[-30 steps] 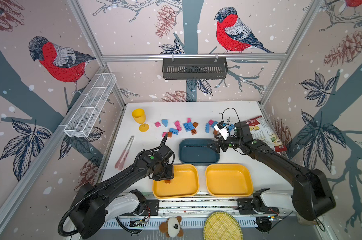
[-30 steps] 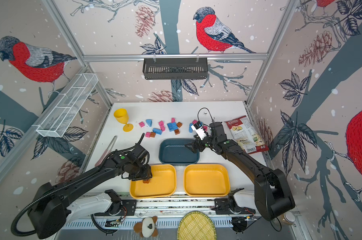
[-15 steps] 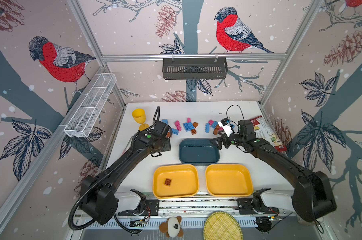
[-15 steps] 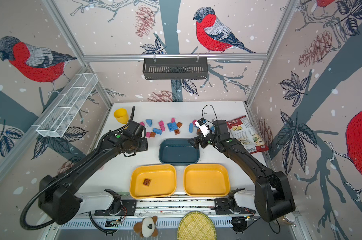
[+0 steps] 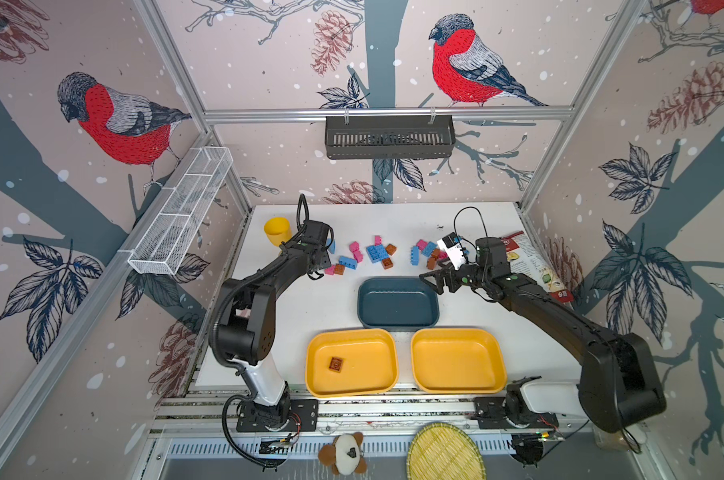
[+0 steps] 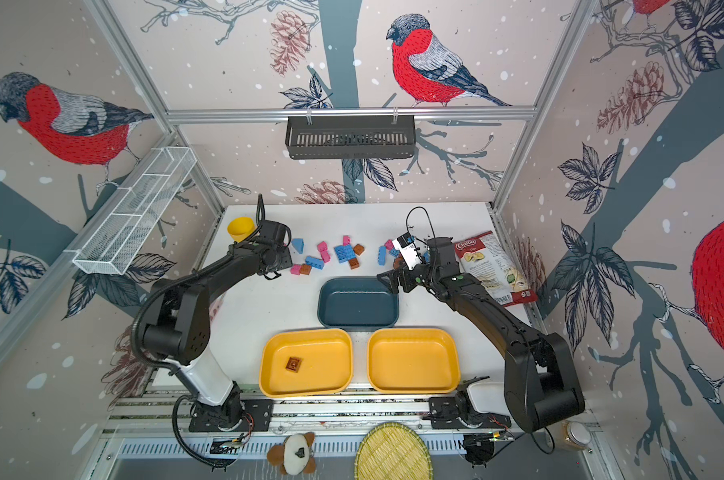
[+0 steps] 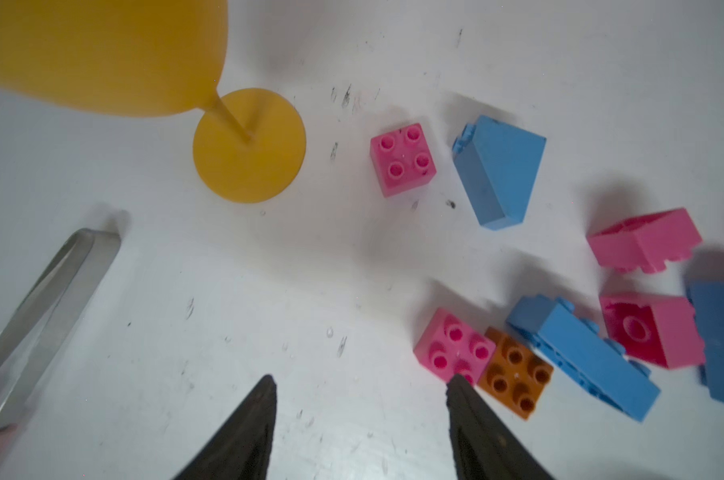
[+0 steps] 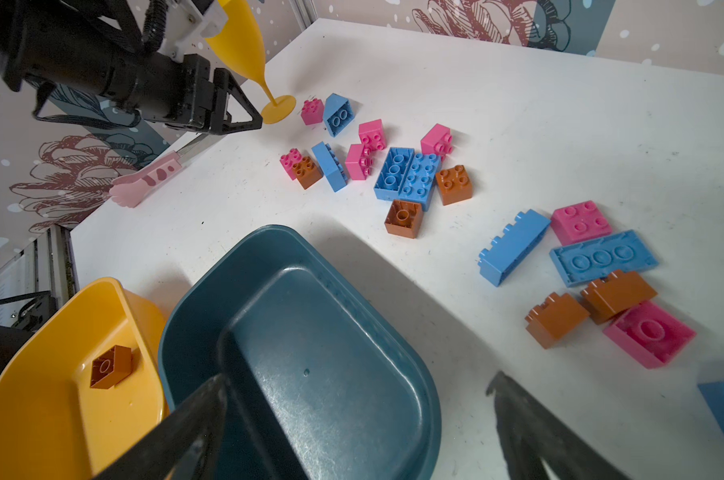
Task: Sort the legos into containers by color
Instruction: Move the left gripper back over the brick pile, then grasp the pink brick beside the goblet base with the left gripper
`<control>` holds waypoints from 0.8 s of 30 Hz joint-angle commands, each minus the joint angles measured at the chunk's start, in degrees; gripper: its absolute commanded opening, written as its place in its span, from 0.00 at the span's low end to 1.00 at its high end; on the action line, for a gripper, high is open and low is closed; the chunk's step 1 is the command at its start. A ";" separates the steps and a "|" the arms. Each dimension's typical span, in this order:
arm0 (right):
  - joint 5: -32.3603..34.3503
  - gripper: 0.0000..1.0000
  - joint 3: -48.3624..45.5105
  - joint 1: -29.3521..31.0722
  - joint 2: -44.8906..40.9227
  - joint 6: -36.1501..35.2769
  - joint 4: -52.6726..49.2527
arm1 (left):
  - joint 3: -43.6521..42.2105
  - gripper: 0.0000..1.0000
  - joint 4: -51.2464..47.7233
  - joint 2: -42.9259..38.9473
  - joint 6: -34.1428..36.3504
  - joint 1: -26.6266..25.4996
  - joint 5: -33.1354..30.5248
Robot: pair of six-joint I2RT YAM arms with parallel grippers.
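Note:
The robot should next move its left gripper outward and lower it over the pink lego between the goblet's foot and the sloped blue lego, where gaps leave room for the fingers.
Pink, blue and brown legos (image 5: 376, 252) lie scattered across the back of the white table. One brown lego (image 5: 335, 364) rests in the left yellow container (image 5: 368, 370). The right yellow container (image 5: 458, 361) and the teal container (image 5: 393, 307) hold nothing. My left gripper (image 7: 362, 378) is open and empty just above the table. One of its fingertips (image 7: 455, 380) is beside a pink lego (image 7: 451, 349) and a brown lego (image 7: 514, 374). My right gripper (image 8: 359, 377) hangs open and empty over the teal container's far right corner (image 5: 433, 282).
A yellow goblet (image 5: 277, 230) stands just behind the left gripper, with pink-handled tongs (image 8: 144, 183) near the table's left edge. A chip bag (image 5: 534, 266) lies at the right edge. A black basket (image 5: 389, 137) and a white wire basket (image 5: 181, 216) hang on the walls.
The left arm has left a brown lego in the left yellow container and swung back to the far-left legos. The right gripper drifted slightly over the teal container.

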 commanded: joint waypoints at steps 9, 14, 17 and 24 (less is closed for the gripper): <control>0.15 1.00 -0.68 -0.92 -0.29 0.71 2.32 | 9.76 0.65 7.23 15.03 -2.97 2.15 -2.56; 0.33 0.99 -0.94 -1.88 -1.06 0.36 1.52 | 11.93 0.65 8.80 18.07 -3.24 2.86 -2.21; 0.33 0.99 -1.28 -2.55 -1.40 0.44 1.61 | 13.57 0.64 8.56 20.42 -2.98 3.45 -1.95; 0.24 1.00 -1.21 -3.04 -1.61 0.18 1.14 | 17.87 0.62 7.47 24.22 -2.51 3.81 1.28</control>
